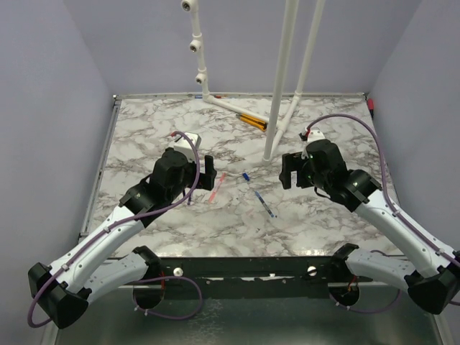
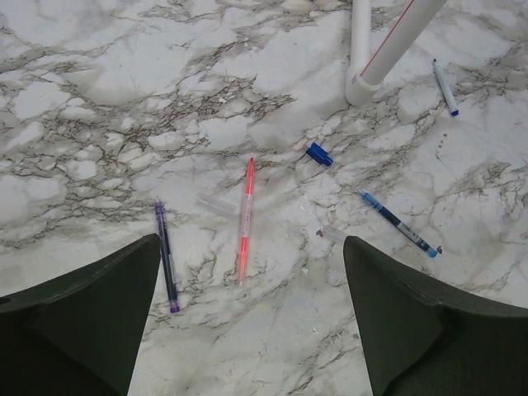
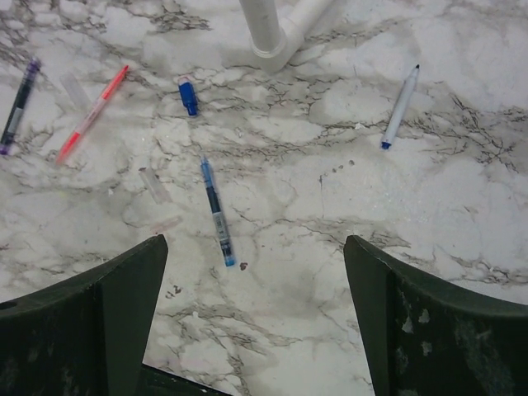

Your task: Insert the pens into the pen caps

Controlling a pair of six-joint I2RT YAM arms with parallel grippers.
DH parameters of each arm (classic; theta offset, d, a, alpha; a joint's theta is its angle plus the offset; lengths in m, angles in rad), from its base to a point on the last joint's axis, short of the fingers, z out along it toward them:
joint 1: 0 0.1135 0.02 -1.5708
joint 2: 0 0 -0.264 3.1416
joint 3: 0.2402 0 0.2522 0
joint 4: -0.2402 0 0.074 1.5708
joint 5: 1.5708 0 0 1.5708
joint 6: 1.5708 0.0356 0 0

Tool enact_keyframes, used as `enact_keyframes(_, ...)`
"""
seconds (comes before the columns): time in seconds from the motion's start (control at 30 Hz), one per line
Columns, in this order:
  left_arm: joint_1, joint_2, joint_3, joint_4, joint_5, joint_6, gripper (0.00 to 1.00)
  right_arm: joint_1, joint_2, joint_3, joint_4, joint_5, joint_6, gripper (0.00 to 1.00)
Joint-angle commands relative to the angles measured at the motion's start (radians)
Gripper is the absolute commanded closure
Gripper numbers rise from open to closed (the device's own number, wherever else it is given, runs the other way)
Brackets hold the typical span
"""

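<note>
My right gripper moves down and toward the left in the top view onto the blue pen's tip end (image 3: pixel 207 173) next, because that pen lies uncapped below it.
On the marble table a pink-red pen (image 1: pixel 218 187) lies mid-table, also in the left wrist view (image 2: pixel 245 219) and the right wrist view (image 3: pixel 92 113). A blue pen (image 1: pixel 264 204) (image 2: pixel 398 223) (image 3: pixel 216 211) lies to its right. A blue cap (image 1: pixel 246 175) (image 2: pixel 319 153) (image 3: pixel 188 95) lies between them, farther back. A dark pen (image 2: pixel 166 256) (image 3: pixel 18 107) lies left of the pink one. Two small clear caps (image 2: pixel 216 204) (image 3: pixel 154 186) lie near the pens. My left gripper (image 1: pixel 208 172) (image 2: pixel 252 272) and my right gripper (image 1: pixel 287 171) (image 3: pixel 256 256) hover open and empty above the table.
A white pipe frame (image 1: pixel 277 93) stands at the back centre with its foot near the blue cap. Orange-and-black sticks (image 1: pixel 251 121) lie by its base. A white pen with a blue tip (image 3: pixel 399 107) (image 2: pixel 445 87) lies right of the pipe foot. Walls enclose the table.
</note>
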Motion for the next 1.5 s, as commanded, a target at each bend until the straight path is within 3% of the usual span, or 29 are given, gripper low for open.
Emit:
enact_keyframes(0.0, -0.002, -0.025, -0.016, 0.005, -0.025, 0.014, 0.08, 0.004, 0.038, 0.010, -0.050, 0.009, 0.012, 0.10)
enact_keyframes(0.3, 0.001, -0.034, -0.015, 0.005, -0.040, 0.013, 0.09, 0.003, 0.211, -0.004, -0.011, -0.121, 0.023, 0.27)
enact_keyframes(0.47, 0.003, -0.042, -0.016, 0.005, -0.044, 0.013, 0.09, 0.008, 0.295, -0.004, 0.045, -0.193, 0.025, 0.30)
enact_keyframes(1.47, 0.011, -0.062, -0.019, 0.001, -0.037, 0.005, 0.10, 0.091, 0.746, 0.141, 0.155, -0.124, 0.025, 0.57)
